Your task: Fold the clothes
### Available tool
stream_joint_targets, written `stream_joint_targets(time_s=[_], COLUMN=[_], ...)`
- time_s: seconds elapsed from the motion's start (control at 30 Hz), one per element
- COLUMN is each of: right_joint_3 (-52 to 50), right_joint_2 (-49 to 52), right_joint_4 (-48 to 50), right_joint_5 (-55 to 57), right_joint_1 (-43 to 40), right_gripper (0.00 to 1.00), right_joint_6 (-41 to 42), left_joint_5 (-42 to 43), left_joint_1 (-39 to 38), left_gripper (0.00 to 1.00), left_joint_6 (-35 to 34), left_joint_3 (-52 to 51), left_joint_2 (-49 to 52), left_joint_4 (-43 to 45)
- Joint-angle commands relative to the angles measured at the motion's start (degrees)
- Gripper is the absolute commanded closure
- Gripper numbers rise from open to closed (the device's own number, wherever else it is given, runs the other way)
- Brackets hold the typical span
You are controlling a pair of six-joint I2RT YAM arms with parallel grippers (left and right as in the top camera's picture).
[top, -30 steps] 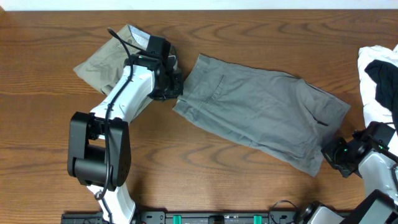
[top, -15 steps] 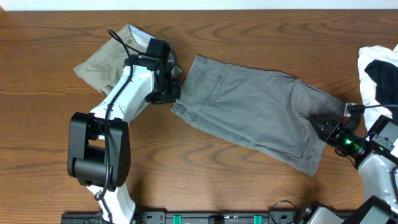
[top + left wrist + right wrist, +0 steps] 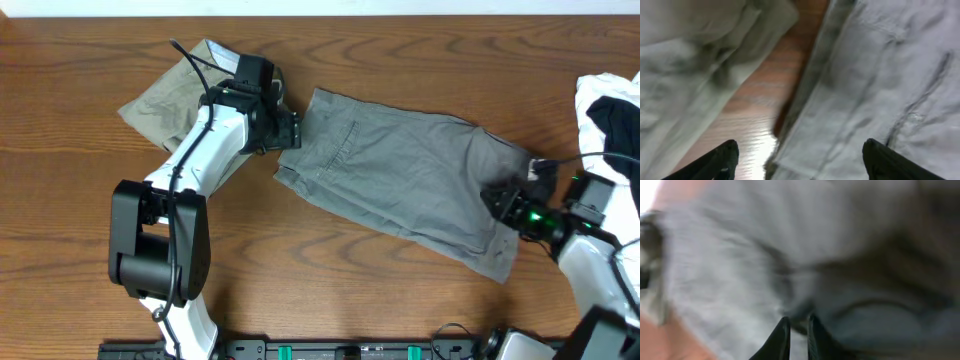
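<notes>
My open left gripper will move down and to the right in the overhead view onto the grey shorts' waistband edge (image 3: 295, 158) (image 3: 790, 145), because its empty fingers are still above and short of that waistband edge.
Mid-grey shorts (image 3: 400, 180) lie spread across the middle of the table, waistband to the left. My left gripper (image 3: 290, 130) stands open over that waistband edge; in the left wrist view its jaws (image 3: 800, 160) are wide apart above the grey fabric (image 3: 880, 75) and bare wood, holding nothing. Khaki-olive shorts (image 3: 160, 100) lie at the upper left, partly under the left arm, and show as pale cloth (image 3: 685, 65) in the wrist view. My right gripper (image 3: 497, 203) is shut on the right leg end of the grey shorts (image 3: 740, 255), its fingertips (image 3: 797, 330) pinching fabric pulled inward over the garment.
A heap of white and black clothing (image 3: 610, 120) sits at the right edge of the table. The left arm's base (image 3: 236, 351) stands at the front left. Brown wood table (image 3: 330, 270) shows in front of the shorts.
My left gripper has opened and let go of the waistband. My right gripper has travelled left, carrying the shorts' right leg end in over the garment.
</notes>
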Motion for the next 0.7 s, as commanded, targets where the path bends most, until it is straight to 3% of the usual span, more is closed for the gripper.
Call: stream_joint_targets(time_s=[0.0,0.2,0.37,0.53,0.67], right_joint_3=[0.2,0.2,0.2,0.2,0.2], right_joint_2=[5.4,14.2,15.9,15.7,15.7], right_joint_4=[0.0,-2.7,-4.1,-4.8,-5.1], right_joint_5=[16.5,26.8,28.9,28.9,28.9], right_joint_1=[2.1,1.2,-1.1,-2.1,-2.1], right_gripper=[0.89,0.93,0.94,0.94,0.94], right_joint_6=[10.8,18.3,19.1,19.0,18.6], left_joint_5=[4.9,5.7,9.9,23.3,28.2], left_joint_1=[0.2,0.3,0.3,0.0,-0.7], left_gripper=[0.18,0.16,0.14,0.14,0.16], left_joint_6=[0.3,0.3,0.3,0.3,0.3], left_joint_3=[-0.3,-0.3,-0.3,-0.3,-0.3], left_joint_2=[2.8,7.6,11.2,14.3,15.8], left_joint_4=[0.8,2.1,3.8,6.7,8.1])
